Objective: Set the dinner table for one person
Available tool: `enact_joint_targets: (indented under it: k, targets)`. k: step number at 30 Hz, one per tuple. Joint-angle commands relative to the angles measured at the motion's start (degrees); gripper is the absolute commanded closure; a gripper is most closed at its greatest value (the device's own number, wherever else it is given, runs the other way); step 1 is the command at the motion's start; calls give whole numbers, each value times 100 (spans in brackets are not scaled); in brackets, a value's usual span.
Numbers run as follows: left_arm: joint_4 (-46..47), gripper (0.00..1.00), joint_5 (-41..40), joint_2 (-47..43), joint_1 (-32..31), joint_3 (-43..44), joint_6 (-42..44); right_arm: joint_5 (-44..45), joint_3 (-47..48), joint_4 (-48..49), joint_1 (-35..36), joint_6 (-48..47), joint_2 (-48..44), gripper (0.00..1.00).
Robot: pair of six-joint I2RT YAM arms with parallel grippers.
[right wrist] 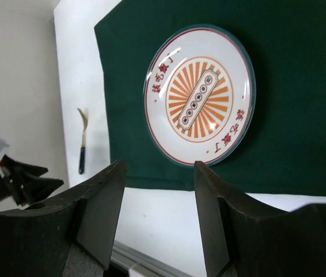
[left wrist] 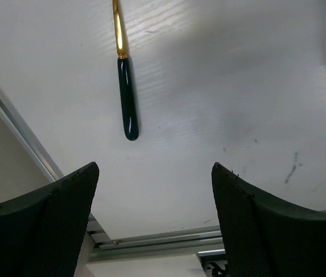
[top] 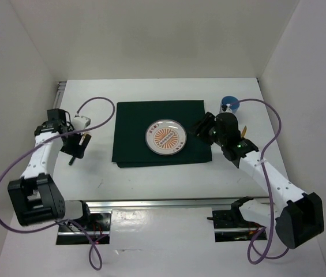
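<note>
My left gripper will go down next and then reach outward until its fingers straddle the gold fork's black handle (top: 72, 160) (left wrist: 127, 98), as the handle still lies beyond them.
The dinner table (top: 151, 179) is a white top with aluminium rails. A dark green cloth (top: 160, 140) lies at its middle, with a white plate (top: 165, 137) bearing an orange sunburst on it. The plate (right wrist: 200, 95) sits near the middle of the right wrist view. My right gripper (right wrist: 160, 167) hangs open and empty over the cloth's right edge (top: 200, 127). A gold fork with a black handle (left wrist: 125, 86) lies on the table left of the cloth (right wrist: 82, 144). My left gripper (left wrist: 155, 170) stands wide open just above the table beside it (top: 76, 147), holding nothing.
A blue cup (top: 229, 104) stands at the back right, behind the right arm. A gold utensil (top: 244, 131) shows just right of that arm. White walls close in the table on three sides. Purple cables loop from both arms.
</note>
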Motion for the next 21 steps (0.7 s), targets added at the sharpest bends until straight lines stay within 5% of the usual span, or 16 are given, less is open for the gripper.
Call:
enact_joint_targets:
  k: [1, 9, 21]
  targets:
    - [489, 15, -1091, 888, -44, 57, 306, 311, 226, -509, 135, -465, 67, 42]
    - [1078, 13, -1454, 1912, 9, 567, 411, 548, 359, -563, 628, -721, 76, 42]
    - [735, 13, -716, 2879, 9, 1034, 297, 654, 412, -562, 690, -941, 243, 42]
